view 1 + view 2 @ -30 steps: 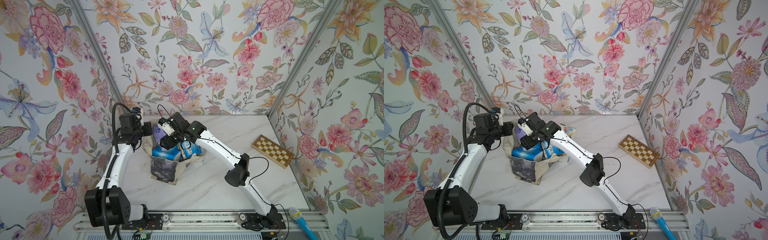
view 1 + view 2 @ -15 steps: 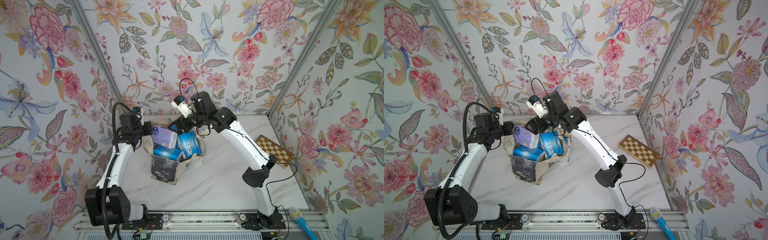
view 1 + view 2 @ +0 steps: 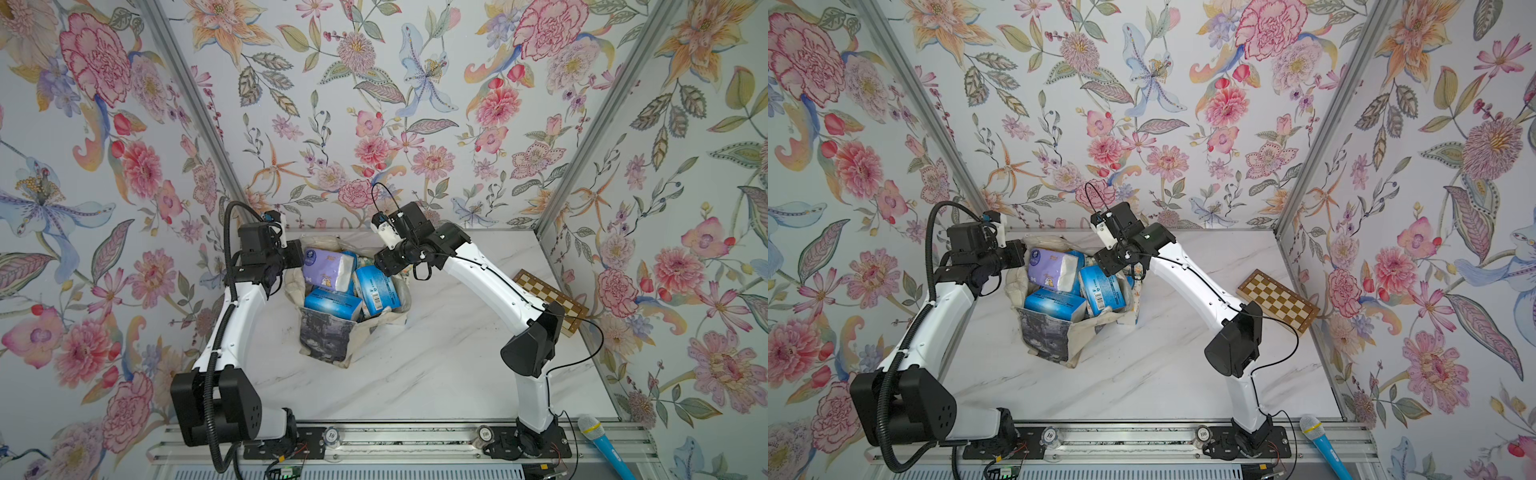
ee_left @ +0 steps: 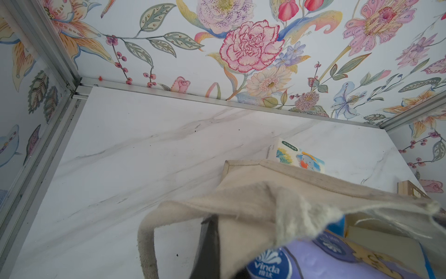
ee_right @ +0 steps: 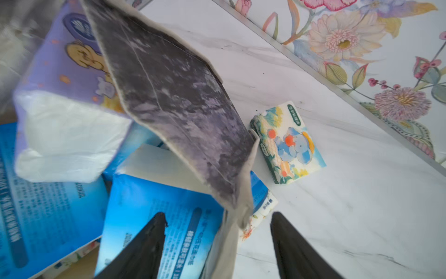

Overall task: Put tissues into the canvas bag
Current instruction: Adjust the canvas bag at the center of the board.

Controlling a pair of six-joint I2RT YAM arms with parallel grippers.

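Note:
My left gripper next lifts and carries the bag's rim [image 4: 271,200] beside the lavender pack up and outward, then releases it, since the bag's near side sags.
The canvas bag [image 3: 323,341] [image 3: 1045,340] stands open at the table's left, holding several tissues in both top views. A lavender pack [image 3: 328,268] [image 5: 65,79] lies on top of blue packs [image 3: 332,302] [image 5: 149,217]. My left gripper [image 3: 291,259] [image 3: 1017,255] is shut on the bag's left rim [image 4: 253,193], whose fabric covers its jaws in the left wrist view. My right gripper [image 3: 380,264] [image 5: 218,217] is open at the right rim, whose edge hangs between its fingers [image 5: 144,246]. One cartoon-elephant pack [image 5: 289,142] [image 4: 299,158] lies on the table behind the bag.
A brown-and-cream chessboard [image 3: 548,301] [image 3: 1277,301] lies against the right wall. A blue microphone [image 3: 600,444] rests on the front rail. The floral back wall stands close behind the bag and both grippers.
The right gripper let go of the lavender pack, which now lies in the bag. It rose towards the back wall, then came down to the bag's right rim. The left arm held still.

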